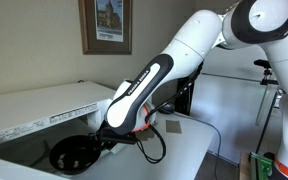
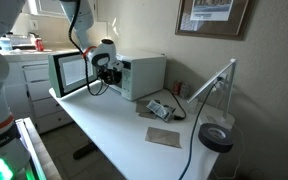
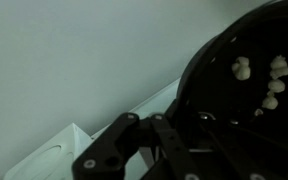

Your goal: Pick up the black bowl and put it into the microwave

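Observation:
The bowl is still hanging just at the microwave's opening, so my gripper will move outward, deeper into the open microwave point(image 1: 34, 108), and let go of the bowl's near rim there.
The black bowl point(image 1: 77, 155) is round and glossy, and it hangs at my gripper's point(image 1: 106, 138) tip beside the white microwave point(image 1: 34, 108). In the wrist view the bowl point(image 3: 239, 100) fills the right side and holds several small pale pieces. My dark gripper point(image 3: 180, 128) fingers are closed on its near rim. In an exterior view the microwave point(image 2: 144, 75) stands on the table with its door point(image 2: 70, 72) swung open. My gripper point(image 2: 104, 64) is at the opening, and the bowl is hard to make out there.
On the white table point(image 2: 114, 135) lie a brown flat sheet point(image 2: 165, 137), a small device with cables point(image 2: 162, 108) and a black cylinder point(image 2: 216, 138). A white lamp arm point(image 2: 216, 80) leans at the right. Kitchen cabinets point(image 2: 19, 85) stand behind the microwave door.

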`<state>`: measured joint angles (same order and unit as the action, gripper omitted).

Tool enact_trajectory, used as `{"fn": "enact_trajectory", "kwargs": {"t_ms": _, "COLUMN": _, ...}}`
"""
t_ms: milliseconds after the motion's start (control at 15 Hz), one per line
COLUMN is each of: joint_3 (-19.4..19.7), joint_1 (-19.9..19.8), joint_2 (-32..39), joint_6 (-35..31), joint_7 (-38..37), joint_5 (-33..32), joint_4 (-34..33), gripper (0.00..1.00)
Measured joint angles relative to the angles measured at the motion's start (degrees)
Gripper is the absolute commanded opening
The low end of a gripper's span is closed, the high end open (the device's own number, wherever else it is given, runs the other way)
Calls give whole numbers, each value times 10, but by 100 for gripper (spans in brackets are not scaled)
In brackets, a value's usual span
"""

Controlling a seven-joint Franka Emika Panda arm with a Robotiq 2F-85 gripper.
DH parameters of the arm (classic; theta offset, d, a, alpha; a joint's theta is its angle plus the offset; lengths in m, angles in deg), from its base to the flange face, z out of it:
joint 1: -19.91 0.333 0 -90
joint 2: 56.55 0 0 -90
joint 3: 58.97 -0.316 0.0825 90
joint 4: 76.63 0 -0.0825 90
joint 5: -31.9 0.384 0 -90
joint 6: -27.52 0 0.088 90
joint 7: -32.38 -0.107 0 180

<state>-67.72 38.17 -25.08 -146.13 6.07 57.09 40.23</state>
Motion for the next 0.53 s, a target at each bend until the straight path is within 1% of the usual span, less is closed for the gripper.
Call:
{"fn": "enact_trajectory", "kwargs": {"t_ms": 267, "joint_3": 31, "joint_1": 38, "joint_2": 0, "joint_6": 11, "joint_7": -53, "joint_5": 0, "joint_4": -1, "gripper": 2}}
{"fn": "enact_trajectory", "kwargs": {"t_ms": 533, "joint_3": 45, "joint_1": 59, "joint_2": 1, "joint_6": 17, "joint_7": -107, "joint_5": 0, "joint_4": -10, "gripper": 2}}
